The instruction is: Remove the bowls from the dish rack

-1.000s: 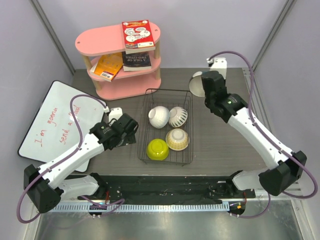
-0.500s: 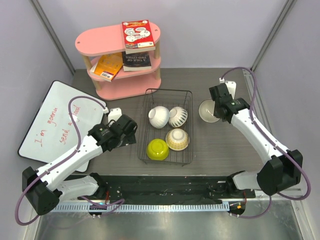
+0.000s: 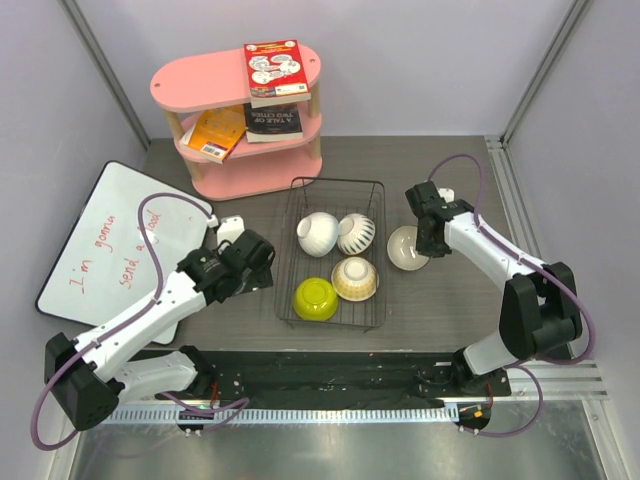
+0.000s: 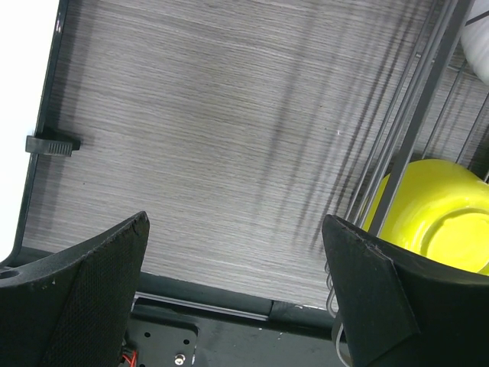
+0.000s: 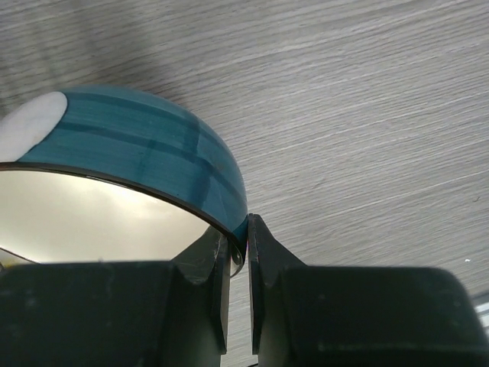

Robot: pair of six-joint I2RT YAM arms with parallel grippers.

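Observation:
My right gripper lowers toward the bare grey table (image 3: 408, 252) beside the rack next and releases the teal-and-white bowl's rim, because that patch is clear of dishes.
The black wire dish rack (image 3: 333, 186) stands mid-table and holds a yellow-green bowl (image 3: 315, 298), two white bowls (image 3: 318, 232) (image 3: 357, 233) and a cream ribbed bowl (image 3: 355, 278). My right gripper (image 3: 425, 235) is shut on the rim of the teal-and-white bowl (image 3: 405, 248), just right of the rack and low over the table. In the right wrist view the teal wall (image 5: 145, 149) is pinched between my fingers (image 5: 256, 245). My left gripper (image 3: 262, 265) is open and empty left of the rack; the yellow-green bowl (image 4: 439, 222) shows behind the rack wires (image 4: 412, 138).
A pink three-level shelf (image 3: 240, 120) with books stands at the back left. A whiteboard (image 3: 110, 240) with red writing lies at the left, its edge (image 4: 30, 115) in the left wrist view. Bare grey table (image 3: 455, 300) lies right of the rack.
My right arm has carried the teal-and-white bowl from over the back of the table, near the rack's back right corner, down toward me to the rack's right side. The left arm has barely moved.

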